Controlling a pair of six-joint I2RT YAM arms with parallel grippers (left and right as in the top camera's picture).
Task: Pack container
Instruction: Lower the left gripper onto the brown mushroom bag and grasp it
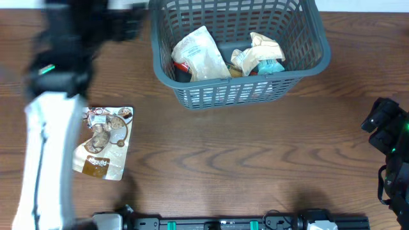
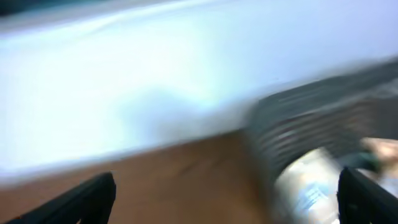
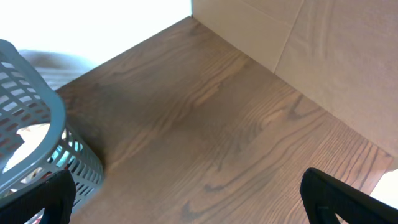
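The robot should next pull its left gripper back from beside the basket and lower it onto the mushroom packet's middle (image 1: pixel 104 131), because the packet lies below and back of the gripper.
The container (image 1: pixel 243 89), a dark grey slotted basket, stands at the back middle of the table. It holds a white packet (image 1: pixel 201 54), a cream and teal packet (image 1: pixel 259 57) and something red below them. A mushroom packet (image 1: pixel 103 144) with a brown base lies flat on the table at the left. My left gripper (image 1: pixel 128 22) is blurred, just left of the basket, above the table. In the left wrist view (image 2: pixel 227 205) its fingers are wide apart and empty, with the basket (image 2: pixel 311 118) to the right. My right gripper (image 1: pixel 376 120) (image 3: pixel 193 202) is open and empty at the right edge.
The right wrist view shows the basket's corner (image 3: pixel 37 118) at the left and a cardboard wall (image 3: pixel 323 56) at the far right. The left arm's white link (image 1: pixel 45 160) runs beside the mushroom packet. A dark rail (image 1: pixel 230 223) lies along the front edge.
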